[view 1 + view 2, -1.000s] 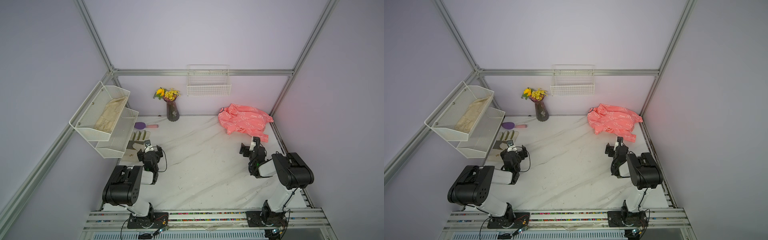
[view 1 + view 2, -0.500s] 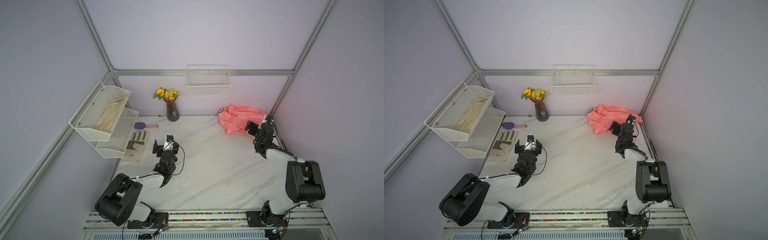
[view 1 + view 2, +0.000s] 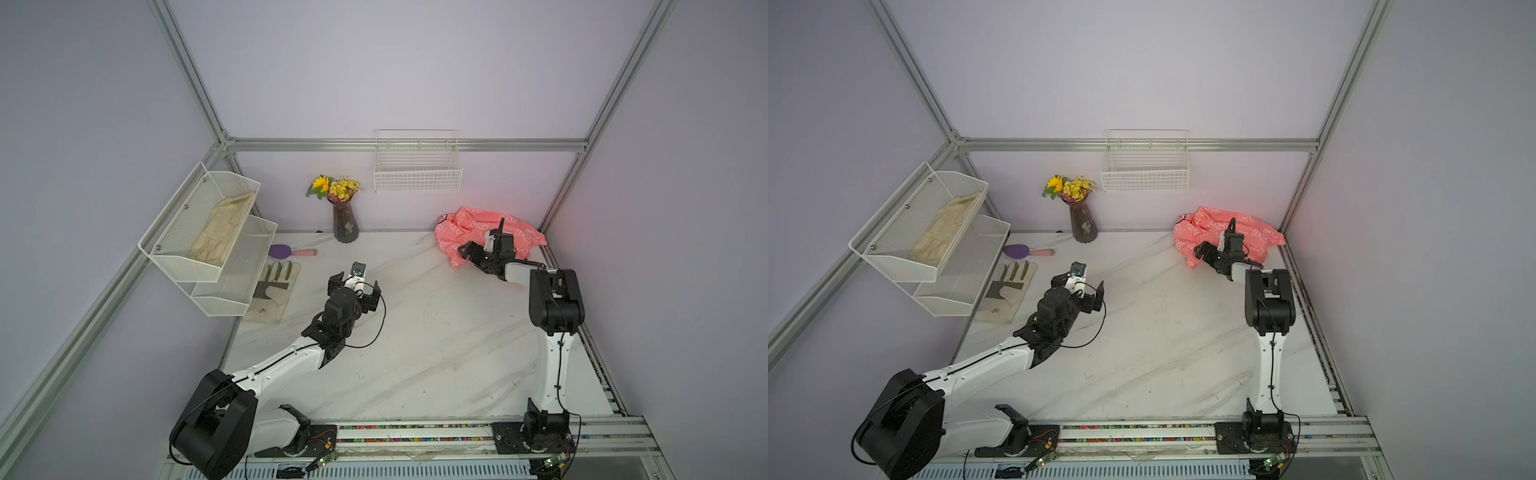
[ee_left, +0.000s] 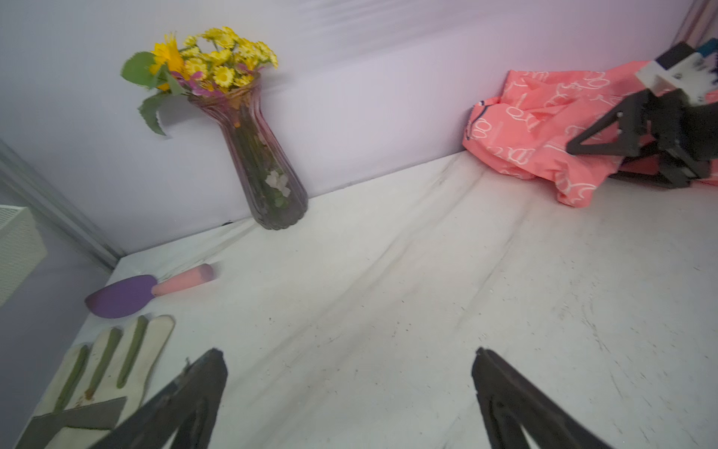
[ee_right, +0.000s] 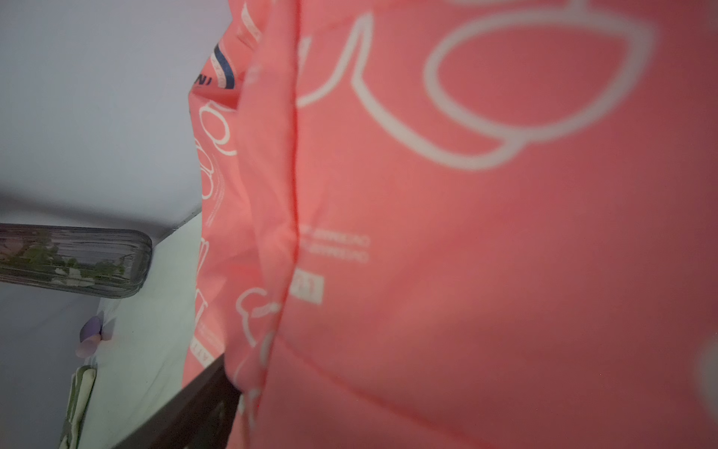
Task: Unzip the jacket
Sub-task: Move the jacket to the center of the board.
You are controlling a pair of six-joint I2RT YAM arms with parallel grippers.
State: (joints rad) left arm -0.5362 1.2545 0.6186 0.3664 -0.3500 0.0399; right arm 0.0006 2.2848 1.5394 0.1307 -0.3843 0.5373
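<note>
The right gripper stays low at the jacket's front edge and next closes its fingers on the coral-pink fold (image 3: 457, 257) (image 5: 258, 378), which already lies between its open fingers.
The coral-pink jacket (image 3: 469, 226) (image 3: 1208, 226) lies crumpled in the back right corner of the table, white outline print up. No zipper pull shows. My right gripper (image 3: 467, 257) (image 3: 1203, 257) (image 4: 594, 163) is at the jacket's front edge, jaws wide open with a fold of fabric between them. In the right wrist view the jacket (image 5: 466, 233) fills the right two thirds of the picture and hides all but one dark finger (image 5: 182, 412). My left gripper (image 3: 354, 287) (image 3: 1079, 286) (image 4: 347, 352) hangs open and empty over the middle of the table, well left of the jacket (image 4: 536, 112).
A glass vase of yellow flowers (image 3: 345, 222) stands at the back wall. A purple trowel (image 3: 291, 251) and a work glove (image 3: 276, 286) lie at the left. The white mesh shelf (image 3: 232, 286) holds a beige cloth (image 3: 220, 232). A wire basket (image 3: 417, 170) hangs on the back wall.
Both arms unfolded from near the front rail. The right arm reached back to the jacket and lowered onto its front edge. The left arm stretched out toward the middle of the table.
</note>
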